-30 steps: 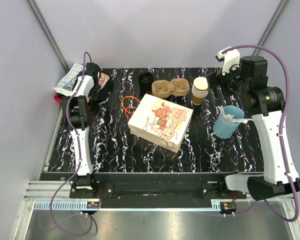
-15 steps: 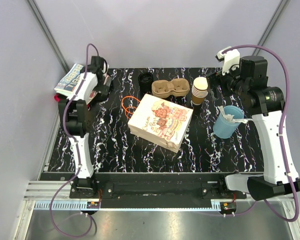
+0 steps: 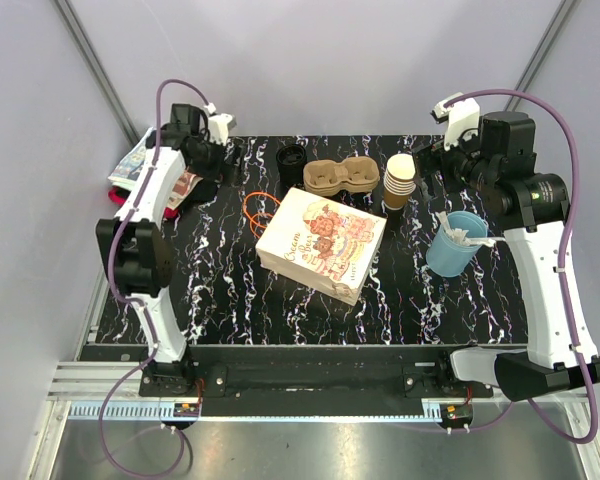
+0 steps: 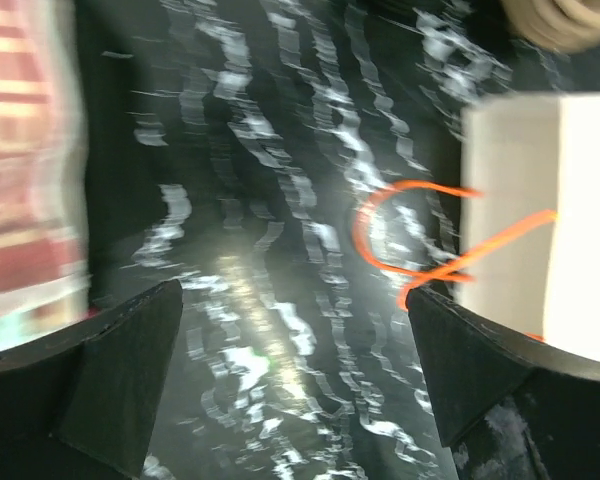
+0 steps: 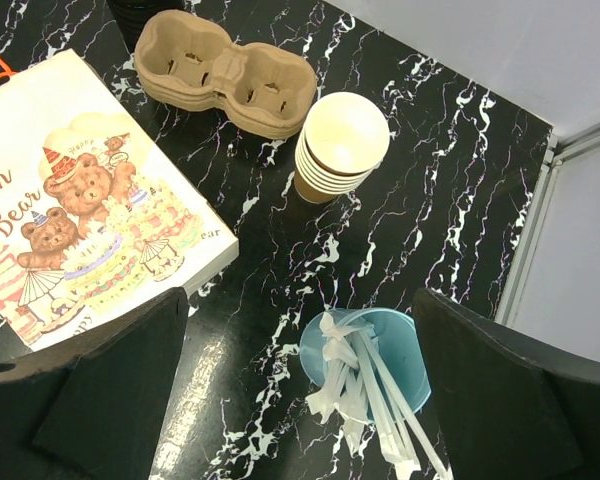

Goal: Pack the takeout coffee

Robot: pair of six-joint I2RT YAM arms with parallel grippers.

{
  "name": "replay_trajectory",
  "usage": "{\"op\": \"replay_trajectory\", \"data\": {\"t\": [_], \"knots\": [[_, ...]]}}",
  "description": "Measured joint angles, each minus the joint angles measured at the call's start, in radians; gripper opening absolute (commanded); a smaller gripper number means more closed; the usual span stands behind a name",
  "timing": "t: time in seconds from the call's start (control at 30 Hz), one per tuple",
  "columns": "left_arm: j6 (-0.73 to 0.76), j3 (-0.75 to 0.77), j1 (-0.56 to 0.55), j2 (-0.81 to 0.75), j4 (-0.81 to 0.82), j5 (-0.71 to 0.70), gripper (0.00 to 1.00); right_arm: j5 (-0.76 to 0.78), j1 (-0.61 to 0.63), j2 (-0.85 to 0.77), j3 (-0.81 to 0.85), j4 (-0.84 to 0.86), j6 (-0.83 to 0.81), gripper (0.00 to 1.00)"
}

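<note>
Next, my left gripper moves down and toward the right in the top view, onto the orange handle's looped end, since that end sticks out past the bag's edge.
A stack of black cup lids (image 3: 292,160), seen from above, stands at the back of the table left of the cup carrier; its edge shows at the top of the right wrist view (image 5: 145,10). My left gripper (image 3: 218,158) is open and empty, above the table between the snack packets and the black cup lids. The blurred left wrist view (image 4: 292,295) shows bare marble between its fingers. My right gripper (image 3: 432,165) is open and empty, high above the back right, over the blue cup (image 5: 300,300).
A printed white paper bag (image 3: 320,243) lies flat mid-table, its orange handles (image 4: 410,240) toward the left gripper. A brown cup carrier (image 3: 342,177), stacked lidless cups (image 3: 400,178) and a blue cup of stirrers (image 3: 455,245) stand at the right. Snack packets (image 3: 145,165) lie at the far left.
My left arm has risen and swung its gripper from over the snack packets toward the right. The right arm has not moved.
</note>
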Motion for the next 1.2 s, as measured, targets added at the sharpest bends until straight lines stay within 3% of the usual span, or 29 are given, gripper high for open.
{"op": "replay_trajectory", "data": {"t": [0.17,0.33,0.43,0.53,0.57,0.7,0.77,1.03,1.2], "knots": [[0.001,0.000,-0.011,0.100,-0.028,0.133,0.95,-0.013,0.000,-0.002,0.000,0.000,0.001,1.00],[0.002,0.002,-0.026,0.170,-0.048,0.203,0.77,-0.013,0.000,-0.012,-0.006,0.000,0.001,1.00],[0.007,0.004,-0.033,0.179,-0.061,0.230,0.73,-0.013,0.000,-0.017,-0.011,0.000,0.001,1.00],[0.014,0.004,-0.037,0.179,-0.070,0.258,0.52,-0.013,0.000,-0.018,-0.014,0.000,0.001,1.00],[0.019,0.004,-0.038,0.179,-0.071,0.267,0.39,-0.013,0.000,-0.018,-0.016,0.000,0.001,1.00],[0.031,0.004,-0.039,0.179,-0.077,0.297,0.08,-0.013,0.000,-0.018,-0.021,0.000,0.001,0.99],[0.030,0.004,-0.039,0.179,-0.082,0.304,0.01,-0.013,0.000,-0.018,-0.023,0.000,0.001,1.00],[0.050,0.035,-0.039,0.146,-0.153,0.282,0.00,-0.013,0.000,-0.022,-0.031,0.000,0.001,1.00],[0.057,0.179,-0.039,0.049,-0.228,0.224,0.00,-0.013,0.000,-0.023,-0.031,0.000,0.001,1.00]]}}
